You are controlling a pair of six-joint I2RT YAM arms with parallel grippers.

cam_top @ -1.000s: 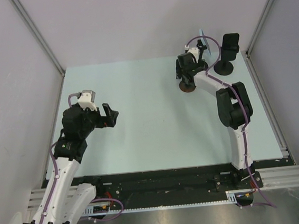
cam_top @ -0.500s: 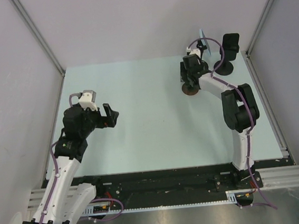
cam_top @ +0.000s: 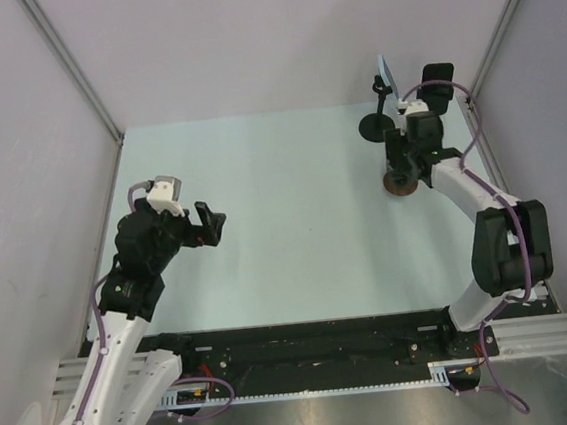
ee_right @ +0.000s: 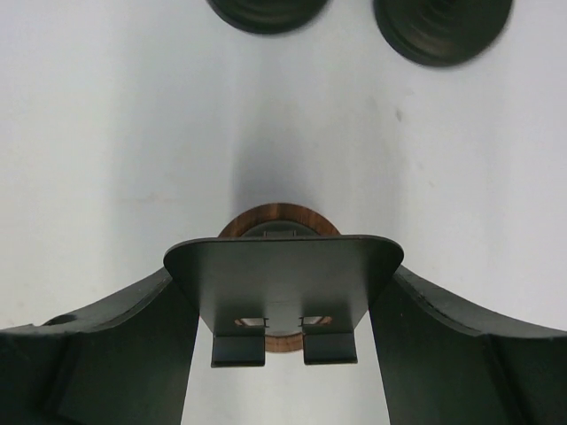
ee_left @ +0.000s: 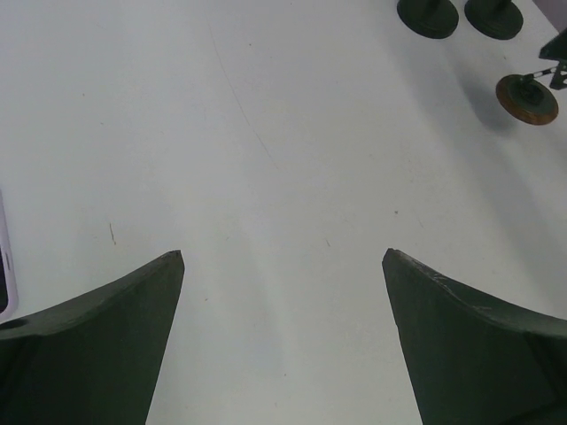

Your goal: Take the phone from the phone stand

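My right gripper moves to the right in the top view and down next, releasing the plate over bare tabletop near the rail, since that spot has room for this stand.
A pale blue phone leans on a black phone stand with a round dark base at the back right. My right gripper is shut on the black plate of a second, empty stand with a round wooden base, just in front of the phone's stand. My left gripper is open and empty over the left middle of the table, far from the phone.
A third black stand stands at the back right corner. Two dark round bases show at the top of the right wrist view. The wall and rail run close along the right.
My right gripper has carried the wooden-base stand to the right and nearer, away from the phone's stand, which now shows in full. The left arm has barely moved.
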